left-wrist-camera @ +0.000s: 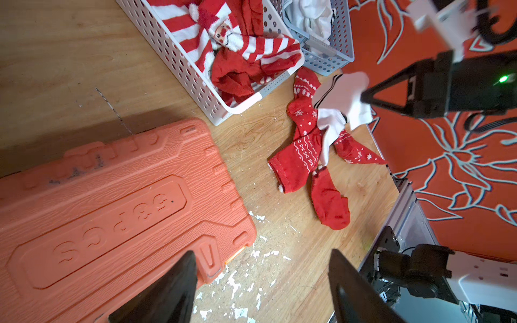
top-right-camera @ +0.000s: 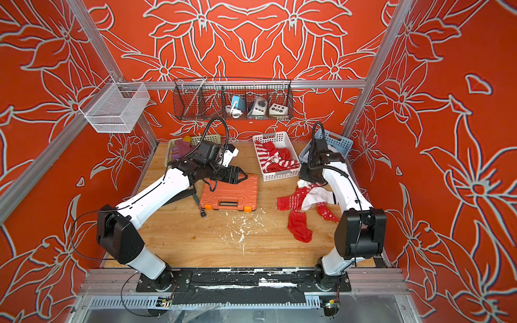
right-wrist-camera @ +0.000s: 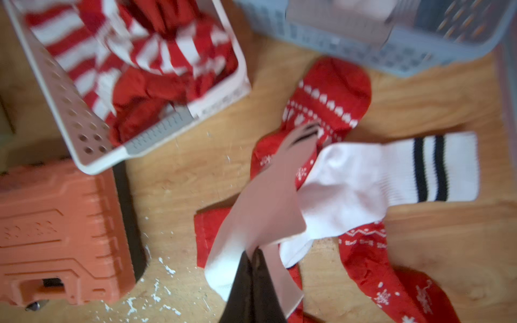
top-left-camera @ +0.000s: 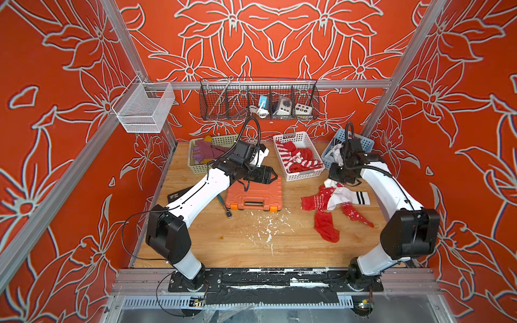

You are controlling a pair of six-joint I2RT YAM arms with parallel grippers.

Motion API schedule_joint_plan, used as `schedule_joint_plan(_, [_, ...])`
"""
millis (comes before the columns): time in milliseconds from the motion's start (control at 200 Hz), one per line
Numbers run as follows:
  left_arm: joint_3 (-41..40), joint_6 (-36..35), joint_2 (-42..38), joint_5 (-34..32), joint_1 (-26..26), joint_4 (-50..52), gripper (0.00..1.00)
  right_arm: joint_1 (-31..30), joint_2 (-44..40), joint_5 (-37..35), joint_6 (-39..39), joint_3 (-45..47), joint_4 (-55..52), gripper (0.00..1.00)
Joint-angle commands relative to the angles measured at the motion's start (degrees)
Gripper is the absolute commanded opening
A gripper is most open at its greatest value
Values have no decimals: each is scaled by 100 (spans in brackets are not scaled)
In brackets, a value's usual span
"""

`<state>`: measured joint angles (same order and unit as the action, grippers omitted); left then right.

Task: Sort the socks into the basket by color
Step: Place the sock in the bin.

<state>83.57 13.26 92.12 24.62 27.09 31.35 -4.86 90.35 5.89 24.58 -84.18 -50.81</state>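
Observation:
My right gripper carries the white sock outward over the basket next, then lowers and releases it.
My right gripper [right-wrist-camera: 253, 253] is shut on a white sock [right-wrist-camera: 260, 201], which hangs lifted over the pile at the right of the table. Below it lie another white sock [top-left-camera: 352, 195] with black stripes, two red snowflake socks [top-left-camera: 316, 201] [top-left-camera: 326, 226] [top-left-camera: 358, 215] and a plain red one. Red and striped socks fill the white basket [top-left-camera: 305, 173]. White socks lie in the blue basket [top-left-camera: 366, 144], and purple gloves in the cream basket [top-left-camera: 223, 139]. My left gripper [left-wrist-camera: 263, 279] is open with nothing in it, over the corner of the orange tool case [top-left-camera: 254, 195].
A ratchet [top-left-camera: 225, 207] lies beside the tool case, with a black flat item [top-left-camera: 177, 194] under the left arm. White flakes [top-left-camera: 268, 226] litter the table's middle. A wire rack [top-left-camera: 258, 100] hangs on the back rail and a mesh bin [top-left-camera: 142, 109] on the left rail.

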Motion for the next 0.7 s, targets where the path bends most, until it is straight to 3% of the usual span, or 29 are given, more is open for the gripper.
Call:
schedule_joint_plan(0, [153, -86, 48, 70, 24, 13, 72, 110, -21, -444, -23, -615, -79, 0])
schedule_joint_plan(180, [118, -89, 4, 151, 23, 31, 72, 573, 719, -551, -50, -1741, 294, 0])
schedule_joint_plan(400, [2, -106, -88, 217, 24, 33, 72, 1019, 2279, -232, -196, -3233, 604, 0])
schedule_joint_plan(696, [35, -156, -167, 221, 92, 171, 73, 1294, 4065, 298, -313, -4108, 459, 0])
